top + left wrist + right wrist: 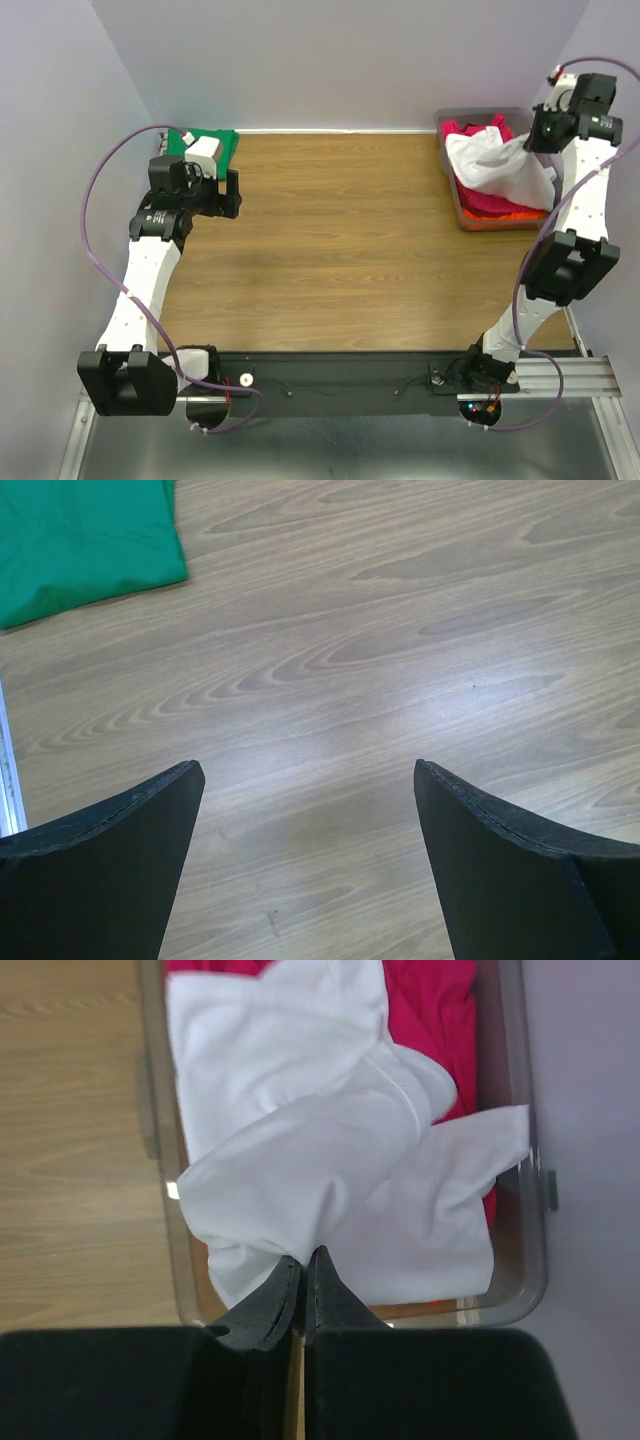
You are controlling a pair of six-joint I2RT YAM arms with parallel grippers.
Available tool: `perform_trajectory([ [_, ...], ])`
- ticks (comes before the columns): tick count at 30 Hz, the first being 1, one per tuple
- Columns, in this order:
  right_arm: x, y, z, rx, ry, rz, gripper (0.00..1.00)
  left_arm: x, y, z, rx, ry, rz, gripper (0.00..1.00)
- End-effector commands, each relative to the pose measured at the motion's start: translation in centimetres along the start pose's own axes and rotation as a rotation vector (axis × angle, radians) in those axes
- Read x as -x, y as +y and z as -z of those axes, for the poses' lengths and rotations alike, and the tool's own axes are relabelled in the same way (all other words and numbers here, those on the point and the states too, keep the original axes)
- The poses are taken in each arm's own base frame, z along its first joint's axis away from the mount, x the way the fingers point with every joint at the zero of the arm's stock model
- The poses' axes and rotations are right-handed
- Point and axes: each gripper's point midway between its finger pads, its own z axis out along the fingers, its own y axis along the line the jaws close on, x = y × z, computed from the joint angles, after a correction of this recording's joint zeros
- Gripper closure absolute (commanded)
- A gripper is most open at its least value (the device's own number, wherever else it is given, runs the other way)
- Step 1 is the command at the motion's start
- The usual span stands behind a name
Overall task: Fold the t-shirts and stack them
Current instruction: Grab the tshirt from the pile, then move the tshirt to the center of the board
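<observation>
I will lift the white t-shirt [500, 165] up with my right gripper, move it to the left in the top view and let go of it over the middle of the table, because that spot is bare.
A crumpled white t-shirt [330, 1150] lies on top of a magenta-pink t-shirt [430, 1020] in the clear tub [160, 1110] at the back right; an orange t-shirt [500, 214] peeks out at the tub's near end. My right gripper [306, 1255] is shut on a pinch of the white t-shirt [500, 165], which rises in a peak toward it. A folded green t-shirt [215, 143] lies flat at the back left corner. My left gripper [308, 770] hangs open over bare wood just right of the green t-shirt [85, 545], holding nothing.
The clear tub [452, 190] stands against the right wall. The wooden table [340, 240] stretches between the two arms. Purple cables loop beside each arm. A black rail runs along the near edge.
</observation>
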Motion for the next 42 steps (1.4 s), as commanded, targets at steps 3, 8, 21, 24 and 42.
perform_trajectory([
  [3,8.5,5.1,8.8,0.237,-0.313,0.128,0.99,3.7,-1.3,1.7,-0.053,-0.116,-0.012,0.01],
  [8,12.5,10.7,16.8,0.5,-0.528,0.219,0.99,5.0,-2.7,2.0,-0.134,-0.121,0.002,0.01],
  [21,18.4,23.4,31.9,1.1,-0.862,0.24,0.99,10.5,-4.2,3.7,-0.296,-0.214,0.078,0.01],
  [24,17.3,26.5,31.8,1.188,-0.807,0.209,0.99,11.3,-3.9,4.3,-0.317,-0.237,0.087,0.01],
  [42,-6.3,23.9,5.0,0.751,-0.104,0.012,0.07,0.5,-6.3,0.6,-0.302,-0.031,-0.273,0.01],
])
